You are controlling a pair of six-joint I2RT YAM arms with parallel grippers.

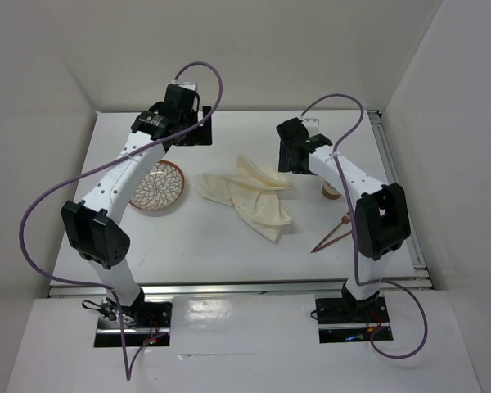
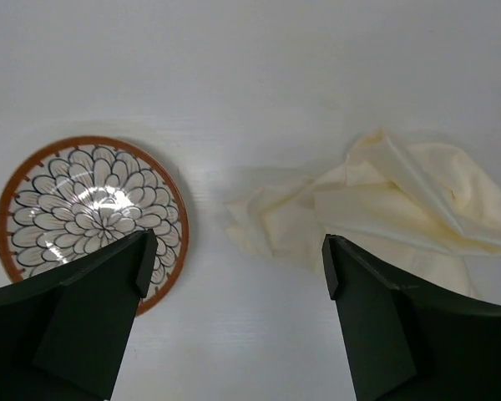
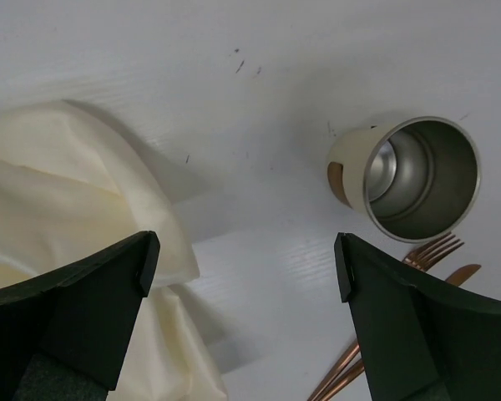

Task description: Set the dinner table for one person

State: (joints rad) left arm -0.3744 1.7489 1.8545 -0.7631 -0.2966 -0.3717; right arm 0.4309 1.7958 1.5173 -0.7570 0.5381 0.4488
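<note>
My left gripper should move down and across to pinch the cloth's far fold (image 1: 246, 162) (image 2: 386, 154), because it stands up below my gripper, to its right in the top view.
The dinner table (image 1: 204, 246) is a large white top. A plate (image 1: 157, 187) with a flower pattern and a brown rim lies at the left, and also shows in the left wrist view (image 2: 90, 209). A crumpled cream cloth (image 1: 250, 195) lies in the middle. A cream cup (image 3: 405, 175) with a steel inside stands right of it, with copper cutlery (image 1: 331, 235) near it. My left gripper (image 1: 178, 127) hangs open and empty high over the back of the table, behind the plate. My right gripper (image 1: 293, 149) is open and empty above the bare top between cloth and cup.
A metal rail (image 1: 229, 285) runs along the table's near edge and another along the right side (image 1: 397, 180). White walls close the table in on the left, back and right. The right forearm hides part of the cup in the top view.
</note>
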